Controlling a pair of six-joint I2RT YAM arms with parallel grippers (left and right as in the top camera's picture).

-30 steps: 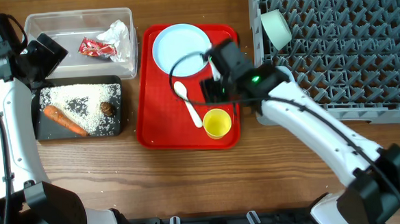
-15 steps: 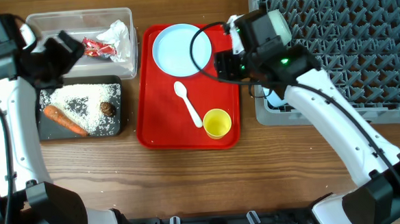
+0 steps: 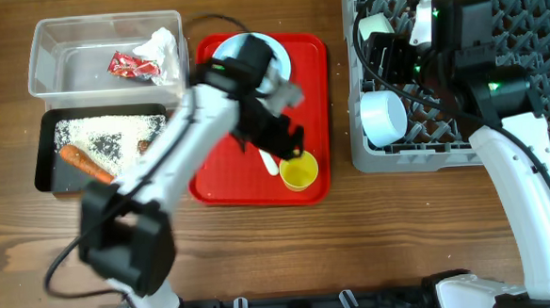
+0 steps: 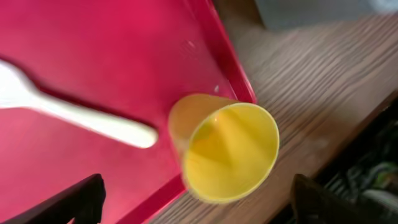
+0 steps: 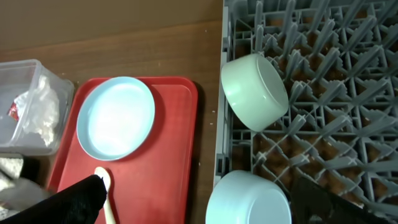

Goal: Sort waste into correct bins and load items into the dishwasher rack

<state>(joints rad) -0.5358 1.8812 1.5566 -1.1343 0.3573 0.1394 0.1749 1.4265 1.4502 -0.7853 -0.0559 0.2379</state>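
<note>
The small yellow cup stands below my left gripper with its opening toward the fingers, so next I need to lower that gripper until its fingers are on both sides of the cup's rim (image 3: 288, 182) (image 4: 203, 196).
My left gripper (image 3: 290, 142) is open and empty over the red tray (image 3: 210, 167), just short of the small yellow cup (image 3: 298, 170). In the left wrist view the cup (image 4: 227, 146) stands at the tray's corner ahead of the open fingers (image 4: 199, 205), with the white spoon (image 4: 74, 112) beside it. The light blue plate (image 3: 251, 53) lies on the tray, partly under the arm. My right gripper (image 3: 395, 67) is open and empty over the grey rack (image 3: 497, 76). The pale green bowl (image 5: 255, 90) and the light blue bowl (image 5: 249, 199) lie in the rack.
The clear tub (image 3: 81, 46) holds the white napkin (image 3: 161, 49) and the red wrapper (image 3: 127, 65). The black tray (image 3: 41, 147) holds rice grains (image 3: 104, 136), the carrot (image 3: 85, 162) and a brown lump (image 3: 145, 147). Bare wood runs along the front.
My left arm swung from the bins over to the red tray beside the yellow cup. My right arm moved from the tray to over the rack. The light blue bowl now lies in the rack.
</note>
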